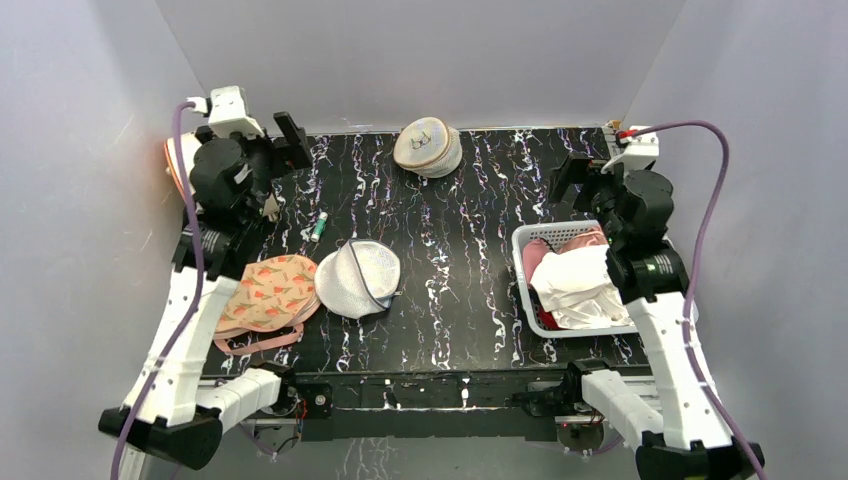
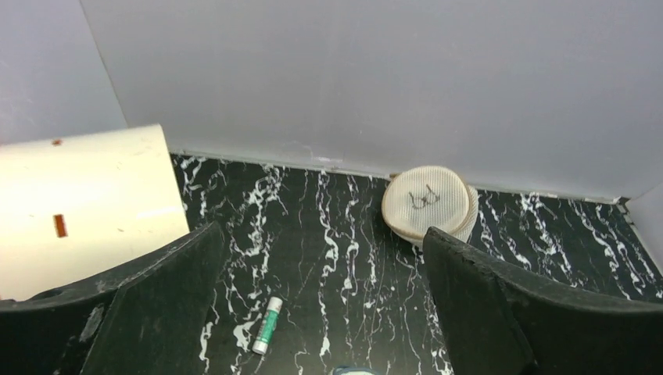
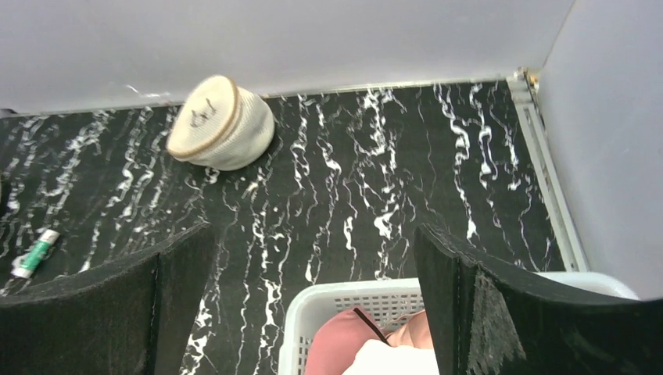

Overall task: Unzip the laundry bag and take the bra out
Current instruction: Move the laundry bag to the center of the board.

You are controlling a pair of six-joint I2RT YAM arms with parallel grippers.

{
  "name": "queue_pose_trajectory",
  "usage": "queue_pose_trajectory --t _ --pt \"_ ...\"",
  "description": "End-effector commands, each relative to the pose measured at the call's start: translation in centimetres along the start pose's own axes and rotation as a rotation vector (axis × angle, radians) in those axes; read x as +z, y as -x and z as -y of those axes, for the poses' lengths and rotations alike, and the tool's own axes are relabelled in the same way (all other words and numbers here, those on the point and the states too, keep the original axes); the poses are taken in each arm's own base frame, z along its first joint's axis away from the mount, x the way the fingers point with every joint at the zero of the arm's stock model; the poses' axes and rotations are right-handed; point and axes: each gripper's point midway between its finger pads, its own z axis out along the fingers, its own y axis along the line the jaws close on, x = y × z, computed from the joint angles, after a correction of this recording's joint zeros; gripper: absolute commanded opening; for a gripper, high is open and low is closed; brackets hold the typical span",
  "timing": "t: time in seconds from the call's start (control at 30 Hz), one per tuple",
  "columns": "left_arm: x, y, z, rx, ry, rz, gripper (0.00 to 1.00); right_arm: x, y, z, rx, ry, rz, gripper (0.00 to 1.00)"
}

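The laundry bag (image 1: 428,147) is tilted and its tan rim is raised off the table, so my left gripper should move down and to the right in the top view, onto the bag's rim.
The laundry bag (image 1: 428,147) is a round cream-beige mesh drum with a small black drawing on its flat face. It lies tilted at the far middle of the black marble table. It also shows in the left wrist view (image 2: 428,201) and the right wrist view (image 3: 221,123). No opening shows on it. The bra is hidden. My left gripper (image 1: 292,138) is open and empty, raised at the far left, well short of the bag (image 2: 320,254). My right gripper (image 1: 568,180) is open and empty, raised above the basket's far end (image 3: 313,238).
A white mesh dome bag (image 1: 360,278) with a dark zipper line and a peach carrot-print bag (image 1: 268,292) with a pink strap lie near front left. A green tube (image 1: 318,227) lies left of centre. A white basket (image 1: 521,280) of clothes stands at the right.
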Motion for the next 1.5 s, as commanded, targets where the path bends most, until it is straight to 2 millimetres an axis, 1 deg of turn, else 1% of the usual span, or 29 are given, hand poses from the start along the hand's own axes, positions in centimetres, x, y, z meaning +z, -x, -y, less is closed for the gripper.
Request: queue_pose_trajectory --t 0.0,0.2,0.33,0.4,0.5,0.6,0.67,0.7,0.73,0.83,0.93,1.0,1.03,1.17,1.23,1.37,1.47 --pt "3.1 -2.7 1.1 -0.046 -0.049 -0.052 0.98 2.6 -0.9 1.8 0.059 -0.088 0.026 0.98" --pt "8.0 -10.0 2.5 -0.038 -0.089 -0.23 0.98 6.2 -5.6 4.3 0.109 -0.183 -0.036 0.98" --pt "10.8 -15.5 3.8 -0.043 -0.13 -0.346 0.98 7.7 -8.2 5.5 0.133 -0.222 -0.062 0.98" --pt "12.0 -18.3 4.6 -0.048 -0.155 -0.407 0.98 8.3 -9.1 5.7 0.145 -0.218 -0.057 0.98" --pt "13.6 -22.1 5.9 -0.068 -0.199 -0.494 0.98 8.8 -9.4 5.2 0.167 -0.175 -0.044 0.98" --pt "14.9 -25.7 7.0 -0.11 -0.231 -0.576 0.98 8.9 -9.2 3.3 0.145 -0.047 -0.047 0.98" --pt "15.8 -27.9 7.5 -0.15 -0.229 -0.625 0.98 8.6 -8.7 2.1 0.163 0.025 -0.009 0.98" --pt "16.3 -28.9 7.8 -0.173 -0.228 -0.644 0.98 8.5 -7.9 1.5 0.168 0.059 0.033 0.98" --pt "16.8 -29.8 8.2 -0.2 -0.234 -0.664 0.98 8.2 -7.5 1.2 0.18 0.077 0.055 0.98" --pt "18.7 -31.9 9.7 -0.302 -0.246 -0.709 0.98 7.2 -6.2 0.7 0.219 0.104 0.126 0.98" --pt "20.6 -33.6 11.4 -0.421 -0.266 -0.735 0.98 6.4 -5.5 0.3 0.183 0.132 0.14 0.98" --pt "22.2 -34.6 12.7 -0.508 -0.286 -0.742 0.98 6.3 -5.3 0.1 0.182 0.141 0.132 0.98" --pt "22.9 -34.5 13.4 -0.549 -0.298 -0.739 0.98 6.3 -5.4 -0.2 0.178 0.156 0.126 0.98" --pt "25.6 -36.1 15.7 -0.736 -0.339 -0.744 0.96 6.3 -5.3 -1.3 0.183 0.22 0.122 0.98" --pt "26.7 -36.8 16.1 -0.814 -0.333 -0.731 0.95 6.2 -5.3 -1.7 0.188 0.242 0.124 0.98" --pt "28.5 -38.1 16.3 -0.927 -0.305 -0.702 0.94 6.2 -5.3 -1.8 0.196 0.253 0.128 0.98" --pt "29.3 -39.0 16.4 -1.007 -0.289 -0.692 0.89 6.2 -5.2 -2.1 0.203 0.267 0.13 0.98"
